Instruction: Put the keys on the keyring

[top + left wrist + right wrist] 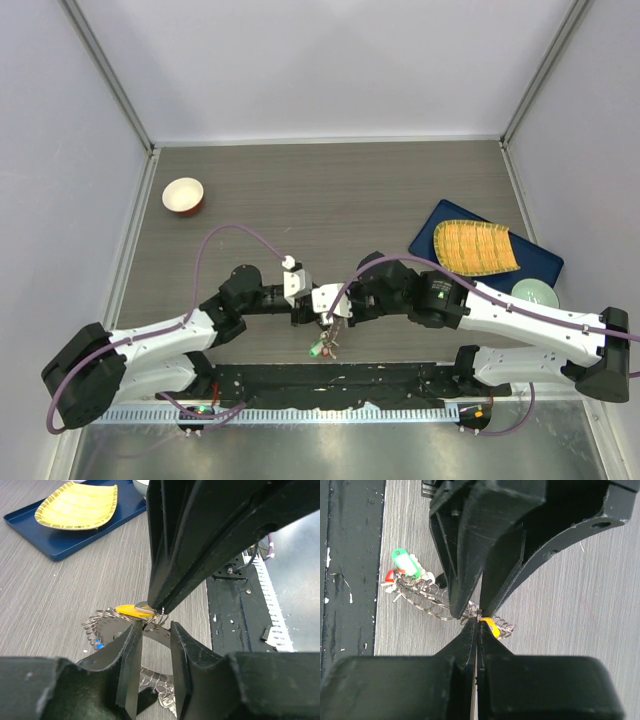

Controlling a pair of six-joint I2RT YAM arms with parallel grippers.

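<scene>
My right gripper goes up and outward next, then lowers to release the keyring with all its keys on the clear tabletop, open outward of the gripper.
My right gripper [477, 621] is shut on the yellow-tagged key [491, 626], at its ring end, well above the table. The left wrist view shows that key [131, 610] under the right gripper's tips [156, 611], over the toothed grey keyring [111, 628] with its wire loops. My left gripper [156, 630] faces it, jaws apart, with the keyring's flat band and small rings crossing the gap. More keys with green [406, 562] and red [390, 575] tags hang off the keyring [427, 602]. From above, both grippers meet over the keys [322, 348].
A red-and-white bowl [183, 195] stands at the back left. On the right, a blue tray [540, 262] carries a yellow ribbed plate [474, 246], with a pale green dish [534, 293] beside it. A black strip [340, 380] runs along the near edge.
</scene>
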